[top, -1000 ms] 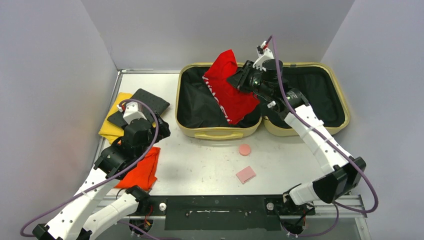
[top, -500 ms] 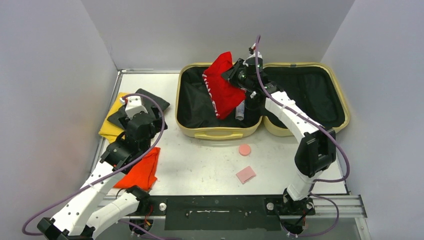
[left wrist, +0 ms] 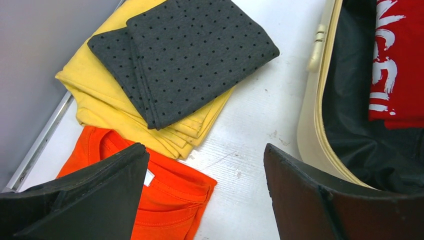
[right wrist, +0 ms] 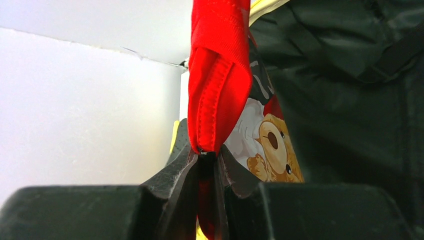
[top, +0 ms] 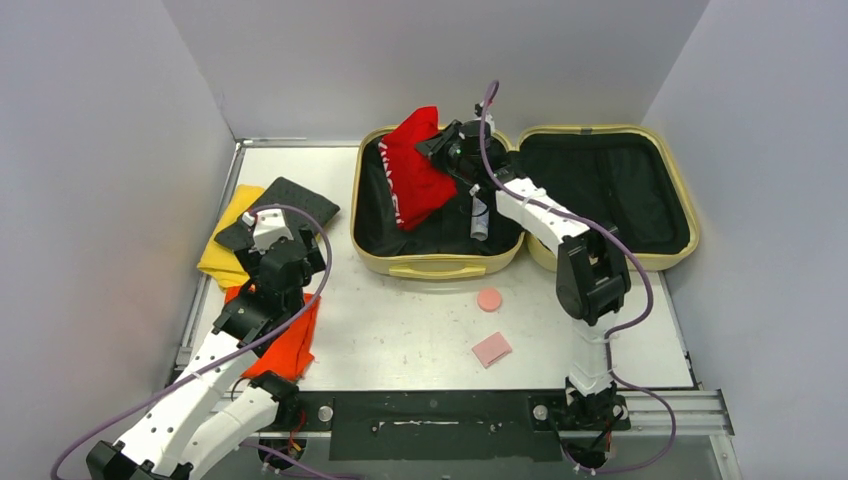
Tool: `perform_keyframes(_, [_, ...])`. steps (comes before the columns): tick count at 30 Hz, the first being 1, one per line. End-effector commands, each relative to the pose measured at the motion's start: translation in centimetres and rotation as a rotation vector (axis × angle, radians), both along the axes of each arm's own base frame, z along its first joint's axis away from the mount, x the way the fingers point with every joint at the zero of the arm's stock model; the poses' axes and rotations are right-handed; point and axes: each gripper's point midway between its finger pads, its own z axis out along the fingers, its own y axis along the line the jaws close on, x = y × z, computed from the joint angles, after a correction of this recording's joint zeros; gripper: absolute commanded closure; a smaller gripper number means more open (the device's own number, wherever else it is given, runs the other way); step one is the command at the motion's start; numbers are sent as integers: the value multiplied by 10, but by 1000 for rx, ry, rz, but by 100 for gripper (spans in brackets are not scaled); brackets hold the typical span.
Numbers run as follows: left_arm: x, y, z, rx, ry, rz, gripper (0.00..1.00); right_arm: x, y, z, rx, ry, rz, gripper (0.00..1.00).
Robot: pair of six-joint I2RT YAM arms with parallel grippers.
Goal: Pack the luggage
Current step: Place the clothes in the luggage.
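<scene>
The red printed shirt still has its pinched end hanging raised, so next my right gripper needs to lower the shirt onto the black lining in the luggage (right wrist: 322, 132), beside the small tube.
The pale yellow luggage (top: 440, 268) lies open at the back of the table, black lining up. My right gripper (top: 440, 150) is shut on a red printed shirt (top: 408, 180) and holds it hanging over the left half of the luggage; in the right wrist view the red fabric (right wrist: 220, 75) is pinched between the fingers. My left gripper (left wrist: 205, 165) is open and empty above the table, over an orange shirt (left wrist: 165, 200), with a folded yellow shirt (left wrist: 105, 115) and a dark dotted cloth (left wrist: 190, 55) just beyond it.
A small tube (top: 480, 218) lies in the left half of the luggage. A pink round pad (top: 489, 299) and a pink square (top: 491, 349) lie on the table in front of the luggage. Grey walls enclose three sides.
My right gripper has carried the red shirt leftward over the left half of the luggage, uncovering the tube. My left arm has drawn back slightly toward the orange shirt.
</scene>
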Motion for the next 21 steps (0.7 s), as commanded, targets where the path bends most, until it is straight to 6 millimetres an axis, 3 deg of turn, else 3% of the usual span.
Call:
perform_keyframes(1, [8,4,17,-22,-83,29,17,16,5,47,219,-103,-86,100])
perform_keyframes(6, [9,4,14,-19,-74,22,17,31,2,-4,294,-2,-152,100])
perform_keyframes(12, [9,3,13,-16,-68,17,17,37,-17,-58,241,76,-223,100])
perform_keyframes(21, [11,0,10,-11,-56,4,17,42,-52,-102,57,133,-262,100])
